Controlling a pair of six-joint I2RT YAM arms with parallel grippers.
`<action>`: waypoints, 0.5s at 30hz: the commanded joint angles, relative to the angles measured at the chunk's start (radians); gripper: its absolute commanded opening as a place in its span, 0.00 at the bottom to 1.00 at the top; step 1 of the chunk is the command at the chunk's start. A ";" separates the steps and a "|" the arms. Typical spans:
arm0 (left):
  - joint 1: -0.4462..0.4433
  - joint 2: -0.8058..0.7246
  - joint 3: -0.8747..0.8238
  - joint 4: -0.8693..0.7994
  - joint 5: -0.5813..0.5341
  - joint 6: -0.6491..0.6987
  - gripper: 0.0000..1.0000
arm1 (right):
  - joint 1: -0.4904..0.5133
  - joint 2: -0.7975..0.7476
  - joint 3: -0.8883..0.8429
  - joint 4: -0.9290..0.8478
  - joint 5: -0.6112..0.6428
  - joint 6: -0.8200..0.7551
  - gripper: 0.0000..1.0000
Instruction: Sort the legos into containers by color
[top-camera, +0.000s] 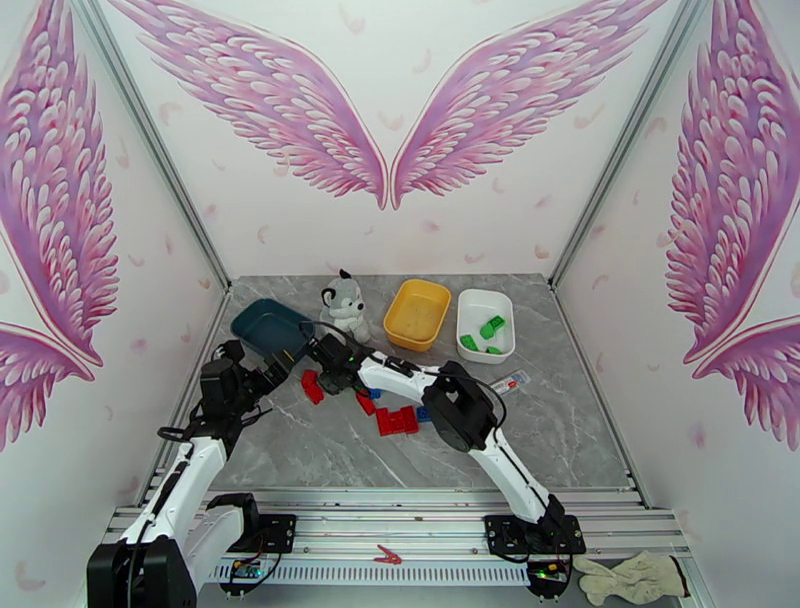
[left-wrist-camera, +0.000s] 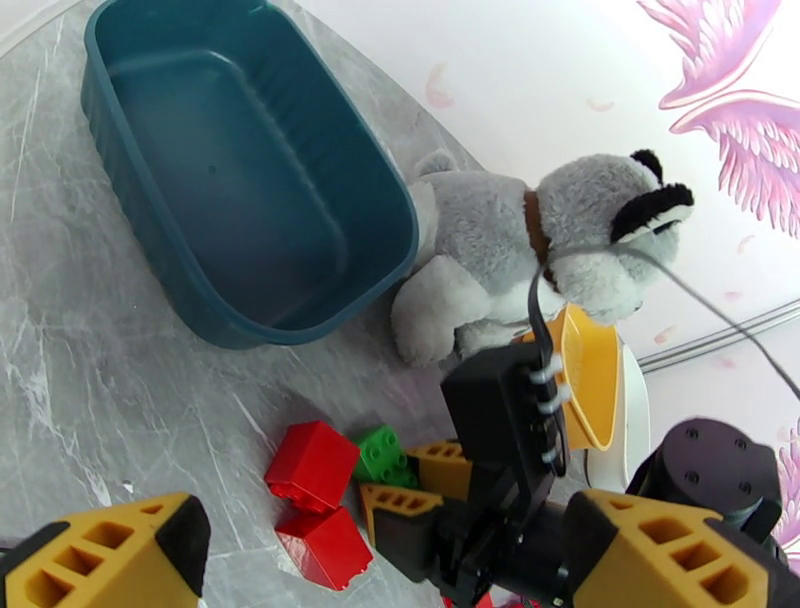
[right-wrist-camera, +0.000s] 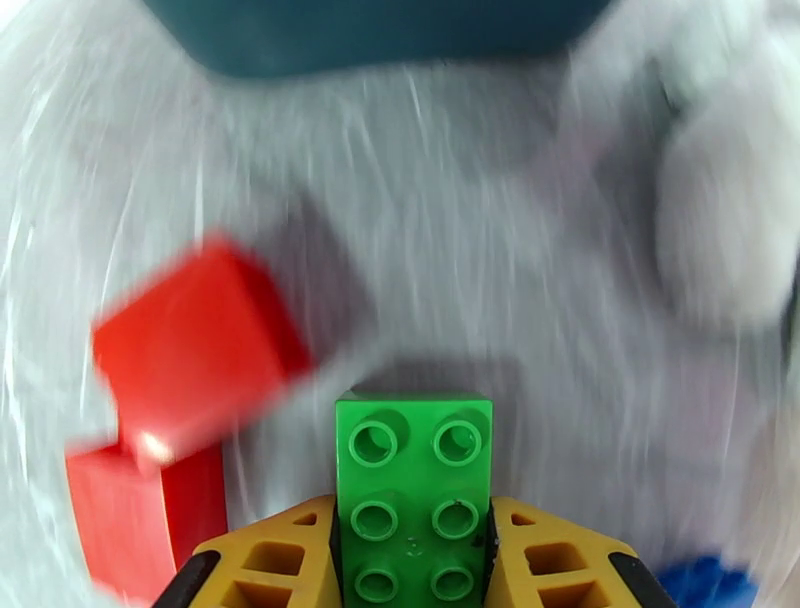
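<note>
I will next raise my right gripper and carry the green lego past the yellow tray, to release it over the white tray, because green legos already lie there.
My right gripper is shut on a green lego, which stands between its yellow fingers just above the table. The same green lego sits in the right gripper beside two red legos. Those red legos lie left of the held one, and a blue lego peeks in at the lower right. My left gripper hangs open close by, in front of the empty teal tray. The yellow tray is empty. The white tray holds several green legos.
A grey-and-white plush dog sits between the teal and yellow trays, right behind my right gripper. More red legos and a blue one lie under the right arm. A small white label lies on the marble table.
</note>
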 joint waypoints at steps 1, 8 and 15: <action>-0.047 -0.028 -0.001 -0.015 -0.035 0.027 0.99 | 0.000 -0.169 -0.124 0.131 -0.020 0.067 0.29; -0.205 -0.026 0.037 -0.019 -0.124 0.073 0.99 | -0.024 -0.371 -0.299 0.139 0.126 0.149 0.29; -0.365 0.016 0.073 -0.013 -0.213 0.119 0.99 | -0.199 -0.478 -0.477 0.113 0.142 0.343 0.26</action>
